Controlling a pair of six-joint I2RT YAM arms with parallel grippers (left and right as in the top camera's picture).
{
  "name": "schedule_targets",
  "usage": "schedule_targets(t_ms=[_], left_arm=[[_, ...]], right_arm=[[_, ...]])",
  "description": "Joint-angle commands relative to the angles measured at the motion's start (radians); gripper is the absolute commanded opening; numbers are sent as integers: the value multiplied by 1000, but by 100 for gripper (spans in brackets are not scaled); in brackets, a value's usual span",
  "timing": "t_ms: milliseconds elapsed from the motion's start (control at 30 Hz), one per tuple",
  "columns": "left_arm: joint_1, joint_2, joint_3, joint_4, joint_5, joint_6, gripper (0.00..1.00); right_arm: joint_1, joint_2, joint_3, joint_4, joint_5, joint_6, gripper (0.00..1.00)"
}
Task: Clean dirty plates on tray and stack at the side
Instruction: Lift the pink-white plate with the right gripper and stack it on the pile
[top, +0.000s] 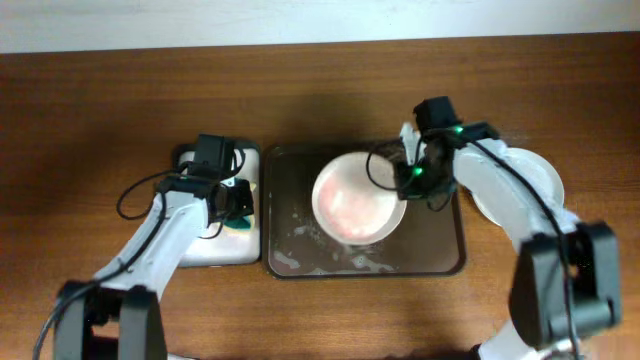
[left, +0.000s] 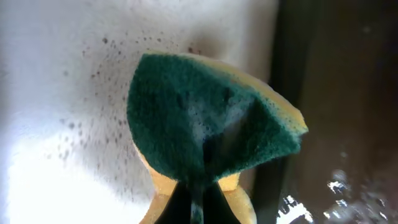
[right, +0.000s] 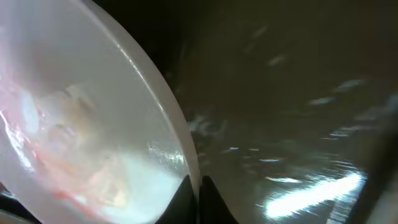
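Observation:
The white tray's speckled bottom is just below my left gripper. I will lower it toward the small white tray's bottom next and release the green-and-yellow sponge (left: 205, 130) there.
A white-pink plate (top: 352, 198) with a reddish smear is over the dark brown tray (top: 440, 252), tilted. My right gripper (top: 408, 180) is shut on its right rim. In the right wrist view the jaws (right: 198, 194) pinch the plate's rim (right: 81, 118) above the wet tray floor (right: 298, 93). My left gripper (top: 238, 205) is shut on a green-and-yellow sponge (left: 205, 130) over the small white tray (top: 215, 250). The jaws (left: 198, 196) clamp the sponge's lower edge. Pale plates (top: 548, 178) lie on the table to the right of the brown tray, partly hidden by my right arm.
White suds (top: 300, 245) lie on the brown tray's front left. The small white tray (left: 56, 93) is speckled with dark spots and sits right beside the brown tray's left rim (left: 283, 93). Bare wooden table lies at the back and far left.

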Motion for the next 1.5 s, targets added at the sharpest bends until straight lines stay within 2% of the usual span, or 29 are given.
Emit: schedule_targets(t_ms=[0,167,300,367,433,500,600,733,1000,1133,1233,1400,1467], left_arm=[[34,79,-6,45,-7,59,0],[52,154,-6,78,-7,69,0],[52,159,-6,83,-7,69,0],[52,159,-6,83,-7,69,17],[52,159,-6,82,-7,69,46],[52,159,-6,82,-7,68,61],[52,159,-6,82,-7,68,64],[52,159,-6,76,-7,68,67],[52,159,-7,71,-7,68,71],[52,159,-7,69,-7,68,71],[52,159,-7,57,-7,68,73],[52,159,-7,48,-7,68,74],[52,159,-7,48,-7,68,75]], right_arm=[[4,-121,25,-21,200,4,4],[50,-216,25,-23,472,112,4],[159,-232,25,-6,628,117,4],[226,-232,25,2,715,117,4],[317,-232,25,12,858,117,4],[386,-232,25,18,967,117,4],[491,-232,25,50,1135,117,4],[562,-232,25,76,1216,117,4],[575,-232,25,81,1313,117,4],[560,-232,25,83,1297,173,4],[447,-232,25,77,1030,225,4],[125,-232,25,42,604,275,4],[-62,-231,25,26,456,275,4]])
